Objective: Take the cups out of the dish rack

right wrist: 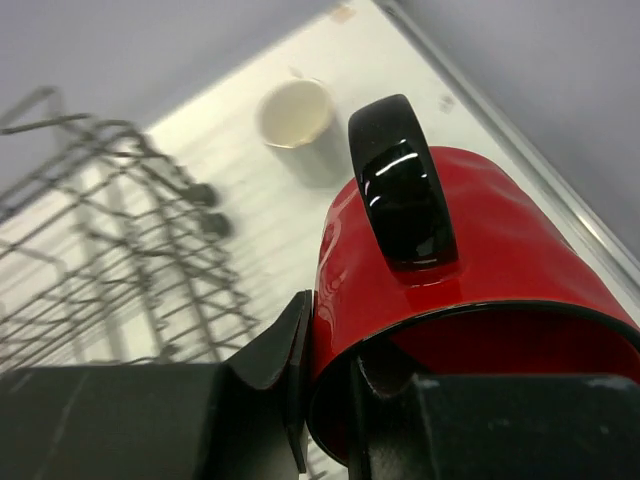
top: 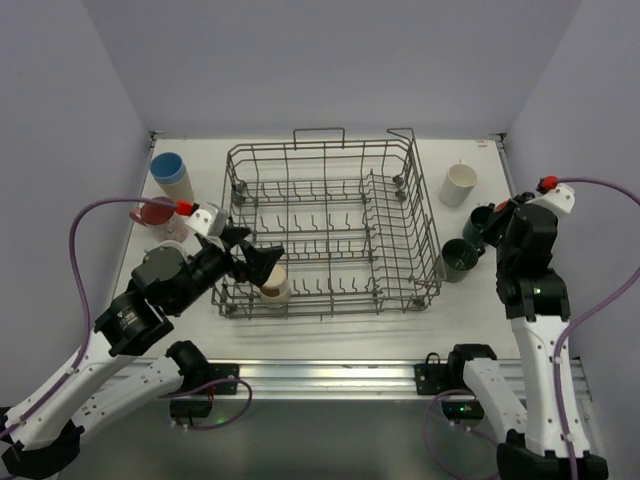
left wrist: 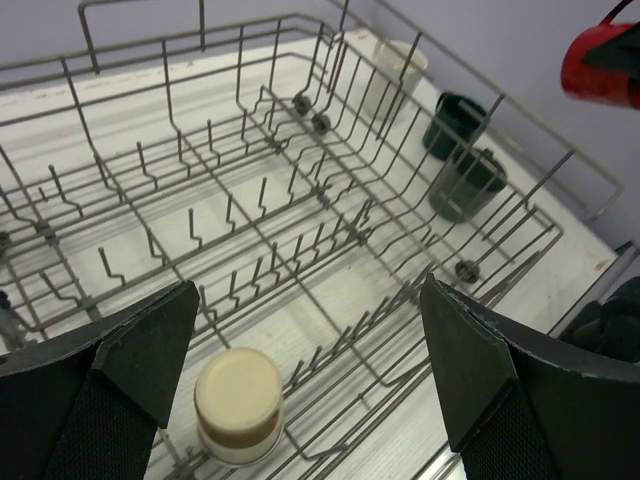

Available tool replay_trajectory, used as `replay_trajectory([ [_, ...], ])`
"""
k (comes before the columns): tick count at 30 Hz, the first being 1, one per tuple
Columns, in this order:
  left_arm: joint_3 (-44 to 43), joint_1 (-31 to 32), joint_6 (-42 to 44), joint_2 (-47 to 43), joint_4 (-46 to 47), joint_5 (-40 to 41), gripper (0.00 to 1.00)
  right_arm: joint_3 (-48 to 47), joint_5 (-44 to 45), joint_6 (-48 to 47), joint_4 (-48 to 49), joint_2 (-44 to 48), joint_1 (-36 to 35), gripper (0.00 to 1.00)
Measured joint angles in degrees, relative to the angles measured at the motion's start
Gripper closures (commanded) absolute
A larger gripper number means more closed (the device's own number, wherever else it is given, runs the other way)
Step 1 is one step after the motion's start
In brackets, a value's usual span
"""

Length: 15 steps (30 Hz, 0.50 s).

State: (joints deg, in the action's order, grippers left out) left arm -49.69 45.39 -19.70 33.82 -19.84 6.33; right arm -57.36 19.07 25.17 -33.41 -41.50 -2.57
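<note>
My right gripper holds the red mug. It needs to go down, tip downward and stand the mug on the wall side, next to the dark grey mug.
The dish rack (top: 330,225) stands mid-table and also fills the left wrist view (left wrist: 300,180). One beige cup (top: 274,283) sits upside down in its near-left corner (left wrist: 238,403). My left gripper (top: 255,262) is open and hovers just above and left of that cup, its jaws wide apart (left wrist: 310,350) and touching nothing. My right gripper (right wrist: 335,375) is shut on the rim of a red mug (right wrist: 450,270) with a black handle, one finger inside and one outside. It is held up at the right of the rack (top: 500,215), where the mug itself is mostly hidden from above.
Right of the rack stand a cream cup (top: 460,184), a dark teal mug (top: 480,222) and a dark grey mug (top: 460,258). Left of the rack stand a blue cup (top: 168,172) and a pink cup (top: 155,213). Walls close in on both sides.
</note>
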Motion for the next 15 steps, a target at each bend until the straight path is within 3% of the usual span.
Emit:
replay_trajectory([
  [6,5.4,0.0,4.0,-2.0,-2.9,0.4,0.0,5.1,-4.7,0.2,-2.1,-8.4,13.7,1.0],
  [15,6.5,0.0,4.5,-3.0,-4.2,0.4,0.0,5.4,-12.5,0.5,-2.9,-23.8,19.5,1.0],
])
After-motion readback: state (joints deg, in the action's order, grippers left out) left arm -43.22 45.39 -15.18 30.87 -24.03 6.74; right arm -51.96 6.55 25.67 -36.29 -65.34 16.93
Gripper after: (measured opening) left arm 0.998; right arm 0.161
